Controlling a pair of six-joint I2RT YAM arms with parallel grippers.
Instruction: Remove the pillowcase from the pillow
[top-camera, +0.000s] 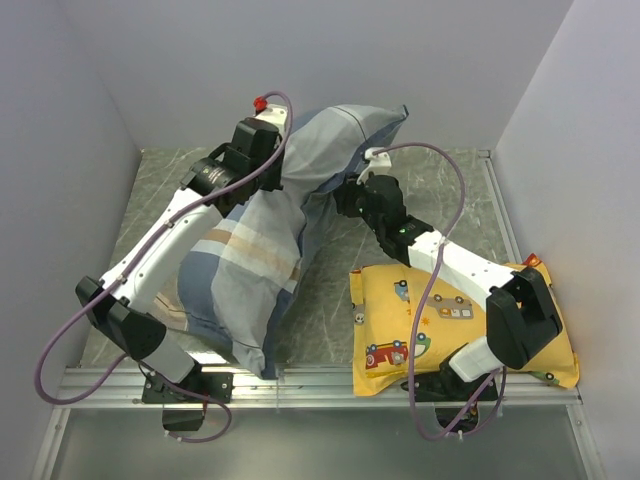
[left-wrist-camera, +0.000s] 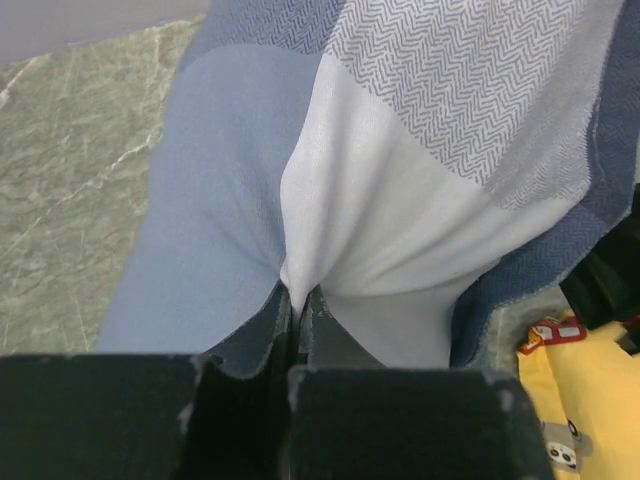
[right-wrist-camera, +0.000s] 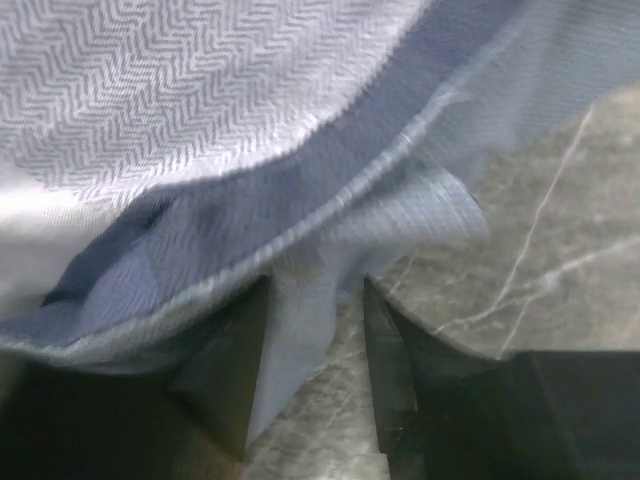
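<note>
My left gripper rises to the left in the top view next, toward the table's bare back corner (top-camera: 168, 168) (left-wrist-camera: 85, 130), and releases the cover's pinched stripe, since the cover hangs bunched.
The blue-grey striped pillowcase (top-camera: 250, 260) hangs bulging from the back middle of the table down to the front left. No pillow is inside it. My left gripper (top-camera: 276, 172) is high at the bundle's upper left and is shut on a pinch of the cover's white stripe, as the left wrist view (left-wrist-camera: 300, 298) shows. My right gripper (top-camera: 346, 196) is at the cover's right edge. In the right wrist view (right-wrist-camera: 315, 290) its jaws stand apart, with a limp pale-blue flap of the pillowcase (right-wrist-camera: 300, 330) hanging between them.
A yellow pillow printed with cartoon vehicles (top-camera: 440, 320) lies at the front right under my right arm. The grey marble table (top-camera: 450, 190) is walled at the left, back and right. A metal rail (top-camera: 320, 385) runs along the front edge.
</note>
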